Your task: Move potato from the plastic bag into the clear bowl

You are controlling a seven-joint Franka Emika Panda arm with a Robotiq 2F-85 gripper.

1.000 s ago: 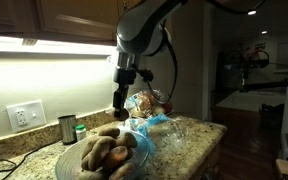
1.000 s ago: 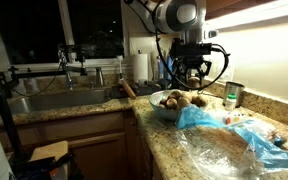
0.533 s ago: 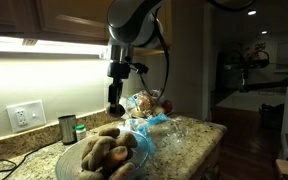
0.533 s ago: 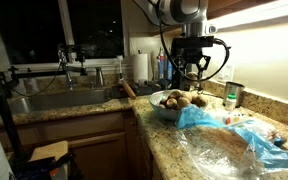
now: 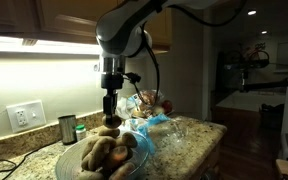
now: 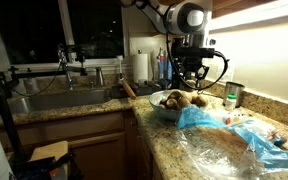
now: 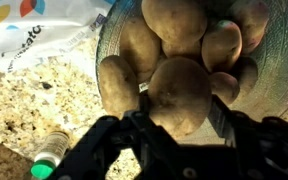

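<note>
Next, my gripper lowers a little onto the potatoes in the clear bowl and releases the brown potato (image 7: 179,92), since that pile lies just below my gripper.
My gripper (image 7: 181,110) is shut on a brown potato (image 7: 179,92), with a dark finger on each side of it. It hangs just above the clear bowl (image 7: 112,35), which holds several more potatoes (image 7: 174,25). In both exterior views the gripper (image 5: 109,112) (image 6: 191,88) hovers low over the bowl (image 5: 72,163) (image 6: 162,112). The bluish, wrinkly plastic bag (image 5: 156,128) (image 6: 239,140) lies on the counter beside the bowl.
A small metal cup (image 5: 67,128) and a green-capped bottle (image 5: 80,131) (image 7: 49,155) stand by the wall near the bowl. Printed white film (image 7: 34,25) lies next to the bowl. A sink (image 6: 54,100) and a paper towel roll (image 6: 141,68) sit further along the granite counter.
The arm has shifted slightly sideways above the bowl and dropped a little lower, carrying the potato. The jaws have kept the same grip.
</note>
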